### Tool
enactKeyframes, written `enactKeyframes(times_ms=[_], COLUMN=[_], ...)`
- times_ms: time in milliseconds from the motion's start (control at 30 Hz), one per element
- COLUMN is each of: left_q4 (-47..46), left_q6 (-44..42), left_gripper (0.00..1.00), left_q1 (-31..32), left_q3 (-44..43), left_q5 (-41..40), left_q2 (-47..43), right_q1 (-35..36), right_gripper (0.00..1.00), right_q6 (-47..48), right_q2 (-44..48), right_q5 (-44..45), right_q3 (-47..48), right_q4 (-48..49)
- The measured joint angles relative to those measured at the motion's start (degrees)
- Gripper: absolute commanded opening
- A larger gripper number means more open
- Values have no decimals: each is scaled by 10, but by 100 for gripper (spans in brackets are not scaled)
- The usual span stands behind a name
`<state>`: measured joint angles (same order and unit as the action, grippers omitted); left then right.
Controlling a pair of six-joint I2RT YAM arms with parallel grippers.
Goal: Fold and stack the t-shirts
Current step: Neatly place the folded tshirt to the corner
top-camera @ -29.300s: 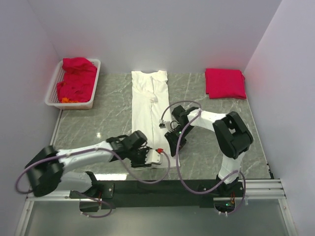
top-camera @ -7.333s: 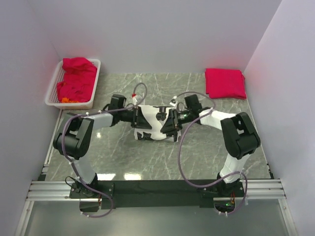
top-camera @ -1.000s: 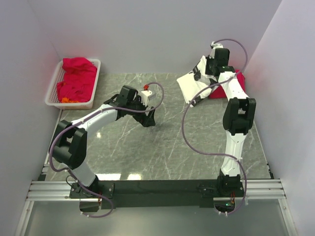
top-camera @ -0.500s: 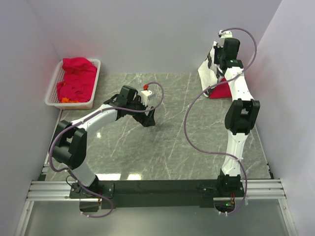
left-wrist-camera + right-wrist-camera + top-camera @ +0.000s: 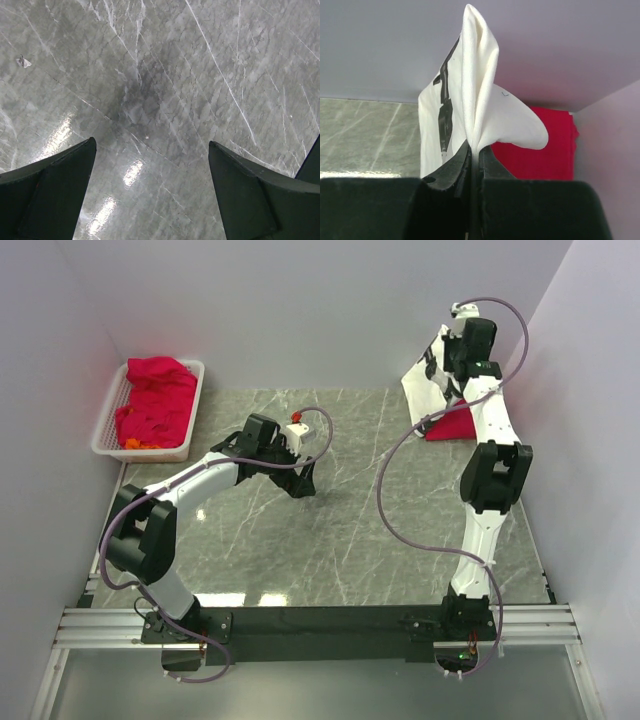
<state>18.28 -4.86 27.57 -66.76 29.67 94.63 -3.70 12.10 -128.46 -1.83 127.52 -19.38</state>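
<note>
The crimson t-shirt's wall-side edge (image 5: 562, 145) lies uncovered, so the robot's right gripper needs to move down and to the right in the top view over that edge and let go.
The folded white t-shirt (image 5: 428, 380) with a dark print (image 5: 445, 95) hangs in the air at the back right, pinched in my right gripper (image 5: 455, 362), which is shut on a bunch of its fabric (image 5: 476, 105). Below and behind it lies a folded crimson t-shirt (image 5: 458, 423) (image 5: 547, 150) on the table's back right corner. More crimson t-shirts (image 5: 155, 398) fill the basket at the back left. My left gripper (image 5: 308, 483) stands open just above the bare marble in mid-table, its fingers (image 5: 55, 192) wide apart with nothing between them.
A white slatted basket (image 5: 110, 435) stands at the back left corner. Grey walls close in the table at the back, left and right; my right arm reaches up close to the right wall. A small scrap (image 5: 22, 61) lies on the marble.
My right gripper has carried the white t-shirt up and to the right, from beside the crimson t-shirt to above it. The left arm has stayed still, its gripper open.
</note>
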Motion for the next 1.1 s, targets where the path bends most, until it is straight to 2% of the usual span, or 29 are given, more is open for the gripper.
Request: enactKeyframes(times_ms=[367, 833, 1100], left_q4=[2, 36, 41], left_q6=[0, 0, 0], left_gripper=[99, 100, 99], left_q1=[0, 0, 0], left_q3=[0, -32, -34], left_q5=[1, 17, 23], left_q2=[1, 37, 40], right_q1=[-41, -85, -103], right_gripper=[0, 0, 0], right_q6=[26, 139, 171], right_q2=[-14, -123, -134], right_q5=[-12, 10, 13], right_q3=[1, 17, 18], right_q4=[3, 54, 67])
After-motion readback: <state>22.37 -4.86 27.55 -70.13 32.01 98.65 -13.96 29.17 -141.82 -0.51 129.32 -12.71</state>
